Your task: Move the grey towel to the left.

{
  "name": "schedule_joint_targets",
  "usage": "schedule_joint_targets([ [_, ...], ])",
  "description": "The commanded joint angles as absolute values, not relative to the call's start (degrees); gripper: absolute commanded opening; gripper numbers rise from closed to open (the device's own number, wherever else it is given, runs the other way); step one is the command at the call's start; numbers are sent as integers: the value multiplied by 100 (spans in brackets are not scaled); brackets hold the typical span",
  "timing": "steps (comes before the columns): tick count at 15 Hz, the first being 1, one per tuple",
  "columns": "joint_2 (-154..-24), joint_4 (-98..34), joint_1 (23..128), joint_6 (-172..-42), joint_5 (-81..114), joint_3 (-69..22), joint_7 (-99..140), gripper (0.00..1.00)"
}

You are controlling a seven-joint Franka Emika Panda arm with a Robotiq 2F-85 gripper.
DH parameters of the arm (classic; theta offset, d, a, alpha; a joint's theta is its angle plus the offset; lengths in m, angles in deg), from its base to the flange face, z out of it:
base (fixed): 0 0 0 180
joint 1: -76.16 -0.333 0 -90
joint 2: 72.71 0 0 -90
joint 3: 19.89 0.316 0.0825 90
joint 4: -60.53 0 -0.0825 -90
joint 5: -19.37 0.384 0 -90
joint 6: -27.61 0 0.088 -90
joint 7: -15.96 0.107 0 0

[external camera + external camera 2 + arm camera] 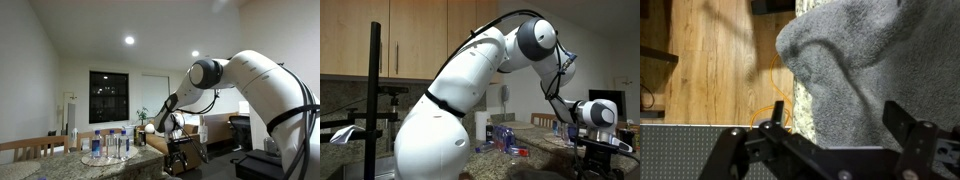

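Note:
The gripper should next move down with its fingers spread, onto the raised fold near the counter's edge, because that fold is below the gripper, between its two fingers.
The grey towel (875,60) lies rumpled on a speckled stone counter (803,115) and fills the right part of the wrist view, with a raised fold near the counter's edge. My gripper (822,140) hangs above the towel with its two black fingers spread wide and nothing between them. In both exterior views the gripper (178,150) (596,150) points down off the end of the white arm. I can make out part of the towel at the bottom edge of exterior view 2.
Several water bottles (110,145) stand on the counter (60,165); they also show in an exterior view (505,138). Wood floor (720,60) with a yellow cable (775,105) lies beyond the counter's edge. A black stand (375,100) rises close to an exterior camera.

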State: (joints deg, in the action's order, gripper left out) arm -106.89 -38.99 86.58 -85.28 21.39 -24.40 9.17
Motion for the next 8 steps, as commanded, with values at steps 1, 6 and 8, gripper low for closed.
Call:
schedule_joint_targets([
  [1,-10955,-3584,8802,-8242,2277,-2356,609,100],
  [6,-11103,-3697,8833,-8435,2268,-2290,407,100],
  [8,-11155,-3720,8866,-8471,2323,-2231,310,100],
])
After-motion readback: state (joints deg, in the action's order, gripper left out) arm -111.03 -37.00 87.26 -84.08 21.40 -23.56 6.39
